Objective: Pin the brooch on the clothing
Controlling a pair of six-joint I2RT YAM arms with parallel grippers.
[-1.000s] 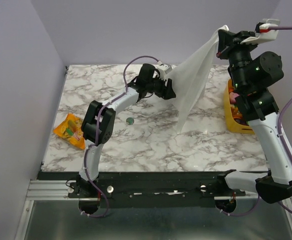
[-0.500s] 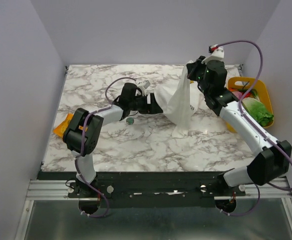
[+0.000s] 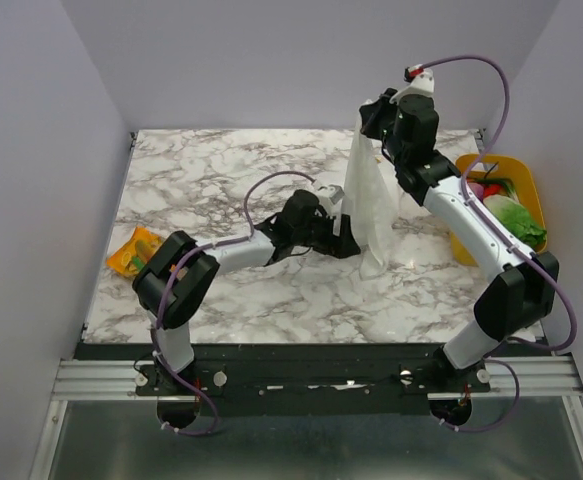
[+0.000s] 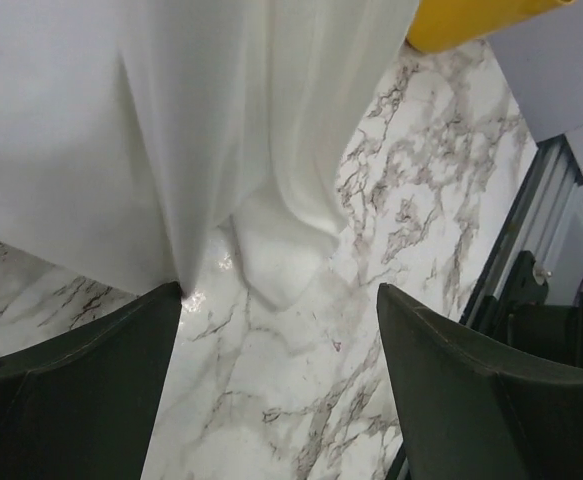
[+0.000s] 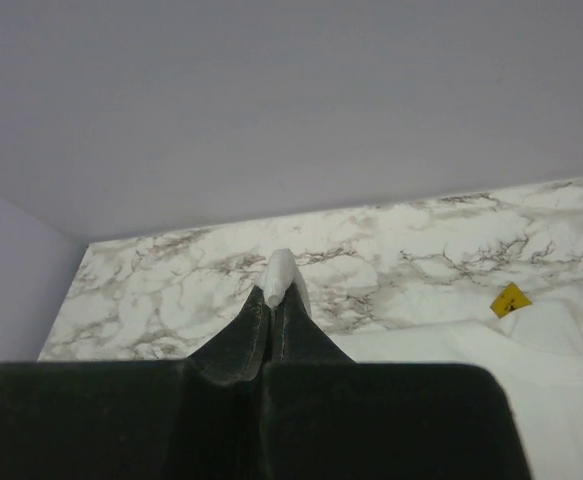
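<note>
My left gripper is above the shirt's pointed corner (image 3: 373, 270) (image 4: 283, 282), which sticks out to the gripper's right in the top view. It needs to bring its open fingers down and across onto that corner.
The white T-shirt (image 3: 369, 200) hangs in folds from my right gripper (image 3: 368, 118), which is shut on a bunched tip of its fabric (image 5: 281, 272) high over the back of the table. The hem rests on the marble. My left gripper (image 3: 343, 235) is low at the shirt's lower left and is open and empty. In the left wrist view the gripper (image 4: 279, 300) faces the hanging cloth (image 4: 221, 120), and its left finger (image 4: 121, 340) touches the cloth's edge. The brooch is out of view. The blue print does not show.
A yellow bin (image 3: 526, 172) with vegetables stands at the right edge, and its corner shows in the left wrist view (image 4: 471, 20). An orange snack packet (image 3: 136, 250) lies at the left edge. The left arm stretches across the table's middle.
The left gripper has moved right and nearer, to the shirt's lower edge. Its arm now covers the spot where the brooch lay. The right gripper has shifted slightly left with the shirt.
</note>
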